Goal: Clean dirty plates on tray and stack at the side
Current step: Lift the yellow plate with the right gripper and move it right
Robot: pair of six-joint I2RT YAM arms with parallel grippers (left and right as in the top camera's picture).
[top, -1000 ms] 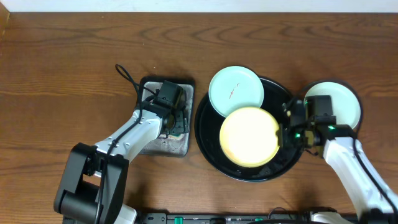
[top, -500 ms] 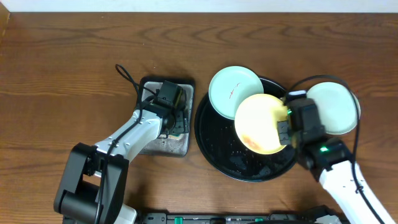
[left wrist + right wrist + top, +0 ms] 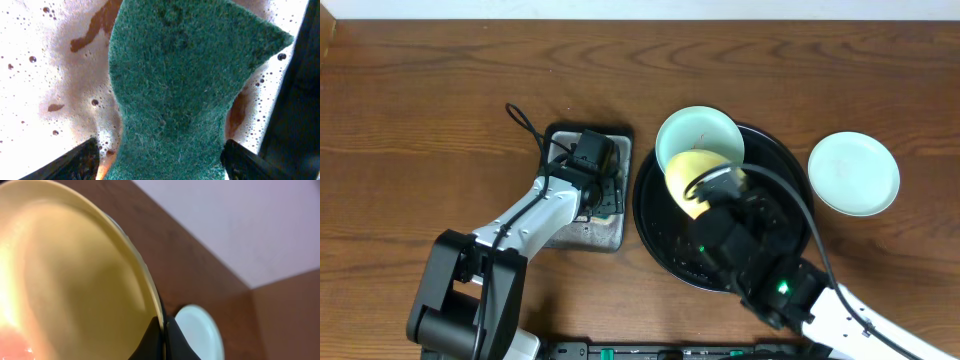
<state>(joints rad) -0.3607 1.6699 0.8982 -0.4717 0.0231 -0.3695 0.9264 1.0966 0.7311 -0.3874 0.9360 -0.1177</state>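
Note:
Next, my right gripper moves down and to the right in the overhead view and releases the yellow plate point(image 3: 692, 178) onto the table's mint plate, which lies clear of the tray.
My right gripper point(image 3: 163, 336) is shut on the rim of the yellow plate point(image 3: 75, 280), which it holds tilted on edge. From overhead the yellow plate point(image 3: 692, 178) hangs above the black tray point(image 3: 665, 230), with the right gripper point(image 3: 712, 188) mostly hidden under its own arm. A mint plate point(image 3: 698, 135) rests on the tray's far left rim. Another mint plate point(image 3: 853, 173) lies on the table to the right and also shows in the right wrist view point(image 3: 200, 330). My left gripper point(image 3: 159, 165) stands open around a green sponge point(image 3: 175, 90) on a metal surface with scattered drops.
A rectangular grey metal pan point(image 3: 558, 232) holding the sponge and scattered drops sits left of the tray, under the left arm. A black cable point(image 3: 523, 122) loops beside the pan's far left corner. Bare wooden table lies to the far left and along the back.
The right arm has lifted the yellow plate off the tray, tipped it on edge and swung left and up, uncovering the mint plate at the right. The left arm has not moved.

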